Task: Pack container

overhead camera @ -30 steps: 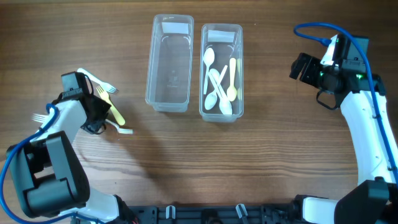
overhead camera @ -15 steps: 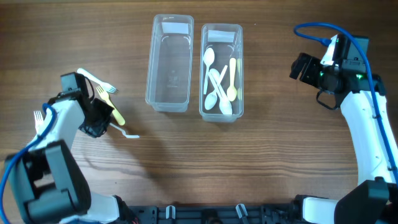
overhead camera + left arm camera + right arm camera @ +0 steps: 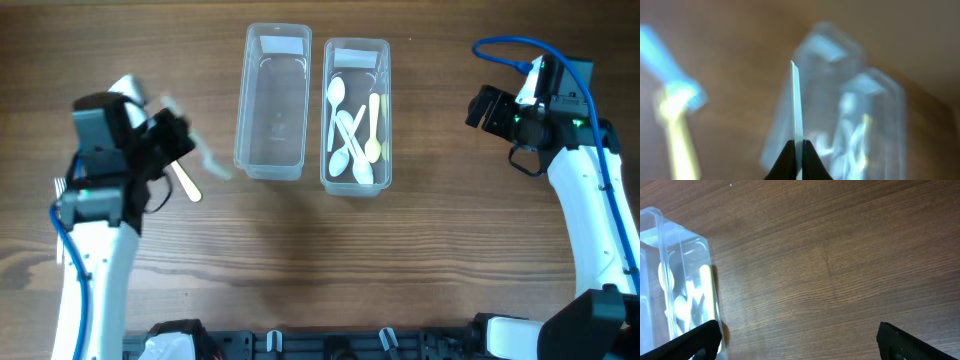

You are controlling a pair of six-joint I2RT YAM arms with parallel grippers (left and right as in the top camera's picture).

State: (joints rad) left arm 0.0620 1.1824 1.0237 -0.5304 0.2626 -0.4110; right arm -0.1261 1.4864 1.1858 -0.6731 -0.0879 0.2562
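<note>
Next, my left gripper carries the white plastic utensil [image 3: 205,160] toward the right in the overhead view, over the empty clear container [image 3: 270,135], and releases it, since the other holds spoons.
Two clear containers stand at the back centre. The left container [image 3: 272,100] has nothing in it; the right container [image 3: 356,115] holds several white and yellow spoons [image 3: 349,125]. My left gripper [image 3: 178,140] is shut on a white plastic utensil [image 3: 205,160], blurred by motion, just left of the left container. In the left wrist view the utensil's thin handle [image 3: 797,105] sticks up between the shut jaws [image 3: 798,147], with both containers [image 3: 840,105] blurred behind. A yellow fork [image 3: 186,183] lies on the table beside my left arm. My right gripper [image 3: 797,335] is open and empty at the far right.
A white fork [image 3: 62,186] lies at the left edge near my left arm. In the right wrist view, the spoon container's corner [image 3: 685,280] shows at the left, with bare wooden table [image 3: 840,270] under the jaws.
My left arm has lifted the white utensil off the table and swung it up and right toward the left container. The right arm has not moved.
</note>
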